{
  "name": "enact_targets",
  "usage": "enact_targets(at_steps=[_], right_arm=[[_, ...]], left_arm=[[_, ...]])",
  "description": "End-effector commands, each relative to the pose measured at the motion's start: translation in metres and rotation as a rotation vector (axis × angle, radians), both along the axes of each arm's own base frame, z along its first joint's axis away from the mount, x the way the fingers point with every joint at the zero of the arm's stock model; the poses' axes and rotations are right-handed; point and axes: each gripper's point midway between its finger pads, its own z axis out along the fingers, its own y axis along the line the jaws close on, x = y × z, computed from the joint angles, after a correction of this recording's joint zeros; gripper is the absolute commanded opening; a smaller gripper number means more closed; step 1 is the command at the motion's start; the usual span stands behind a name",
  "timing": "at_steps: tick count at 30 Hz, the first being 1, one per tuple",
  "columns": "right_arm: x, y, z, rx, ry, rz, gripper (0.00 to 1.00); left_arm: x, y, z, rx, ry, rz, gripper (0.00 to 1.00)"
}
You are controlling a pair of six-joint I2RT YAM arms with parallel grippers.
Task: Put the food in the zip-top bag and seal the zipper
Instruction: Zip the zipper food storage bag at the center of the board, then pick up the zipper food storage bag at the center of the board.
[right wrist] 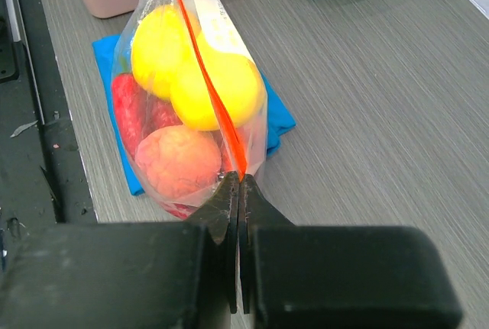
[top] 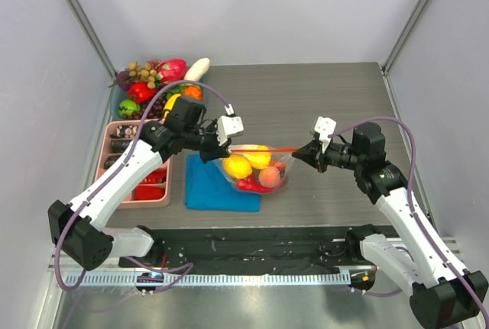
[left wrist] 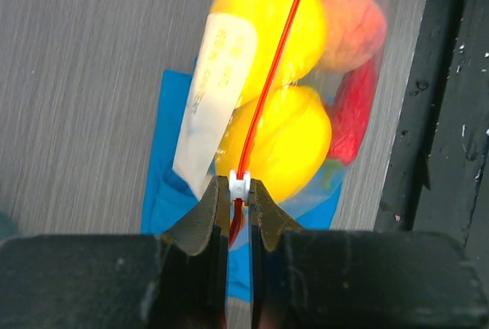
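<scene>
I will next move my left gripper to the left in the top view along the zipper's tray-side end and let go, because red zipper still shows past the white slider (left wrist: 240,185).
The clear zip-top bag (top: 256,170) hangs between my two grippers above the blue cloth (top: 218,188). Inside it are two yellow lemons (right wrist: 214,88), a pink peach (right wrist: 179,162) and red pieces (right wrist: 126,111). The orange-red zipper (top: 263,149) is stretched taut along the bag's mouth. My left gripper (top: 228,144) is shut on the zipper's left end, its fingertips pinching the white slider (left wrist: 240,185). My right gripper (top: 300,153) is shut on the zipper's right end (right wrist: 238,162). The bag also shows in the left wrist view (left wrist: 306,77).
A pink divided tray (top: 114,184) with dark and red items stands at the left. Behind it a bowl (top: 122,100) holds more toy fruit, grapes (top: 145,73) and a white vegetable (top: 197,69). A black rail (top: 252,241) runs along the near edge.
</scene>
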Motion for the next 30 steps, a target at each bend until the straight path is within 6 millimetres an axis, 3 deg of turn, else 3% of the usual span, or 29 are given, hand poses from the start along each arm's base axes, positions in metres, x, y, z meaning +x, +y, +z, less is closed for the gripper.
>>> enact_targets(at_steps=[1, 13, 19, 22, 23, 24, 30], right_arm=[[0.012, -0.014, 0.028, -0.008, -0.103, -0.085, 0.01], [0.014, -0.018, 0.030, -0.013, -0.114, -0.096, 0.01], [0.014, -0.018, 0.031, -0.007, -0.112, -0.097, 0.01], [0.012, -0.015, 0.030, 0.001, -0.095, -0.080, 0.01], [0.012, -0.014, 0.031, 0.005, -0.093, -0.075, 0.01], [0.012, -0.014, 0.032, 0.010, -0.088, -0.075, 0.01], [0.012, -0.012, 0.037, 0.036, -0.065, -0.083, 0.01]], left_arm=[[-0.002, 0.047, -0.012, 0.117, 0.013, 0.080, 0.09], [-0.008, 0.093, -0.025, 0.231, -0.035, 0.078, 0.11], [0.007, 0.108, -0.028, 0.310, -0.119, 0.087, 0.14], [0.009, 0.091, -0.004, 0.229, -0.148, 0.043, 0.39], [0.010, 0.086, 0.004, 0.196, -0.145, 0.051, 0.56], [0.014, 0.075, 0.025, 0.150, -0.176, 0.049, 0.61], [0.000, 0.014, 0.044, 0.067, -0.122, 0.031, 0.70]])
